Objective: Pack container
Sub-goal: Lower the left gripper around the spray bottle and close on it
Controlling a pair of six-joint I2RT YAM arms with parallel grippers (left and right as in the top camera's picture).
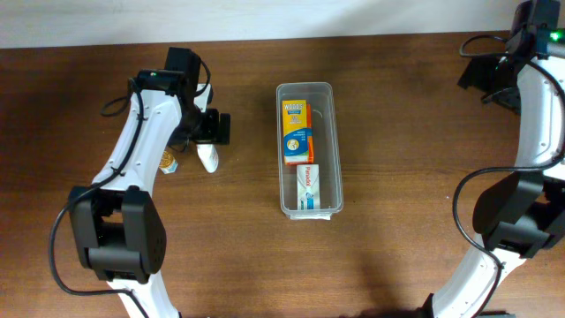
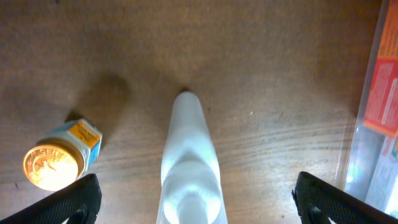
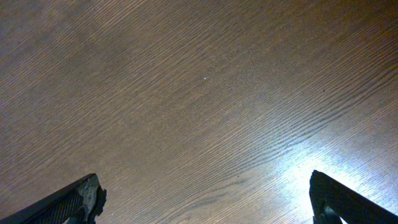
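The robot's left gripper should next go down around the spray bottle's body [image 1: 208, 154] [image 2: 191, 194] just below it and close there, because the spray bottle already shows between the spread fingers.
The clear plastic container [image 1: 281, 115] stands mid-table and holds an orange-yellow box [image 1: 297, 131] and a white toothpaste box [image 1: 308, 187]. A white spray bottle stands on the table left of it. My left gripper [image 1: 212, 129] is open around the upright spray bottle's upper part. In the left wrist view the spray bottle [image 2: 188, 155] lies between the spread fingers [image 2: 196, 205], untouched, and the container's wall [image 2: 356, 152] shows at the right edge. My right gripper [image 1: 484, 78] is at the far right back, open and empty over bare table [image 3: 205, 199].
A small jar with a gold lid and blue-orange label [image 1: 167, 162] stands just left of the spray bottle, also in the left wrist view [image 2: 53, 165]. The table's back edge meets a pale wall.
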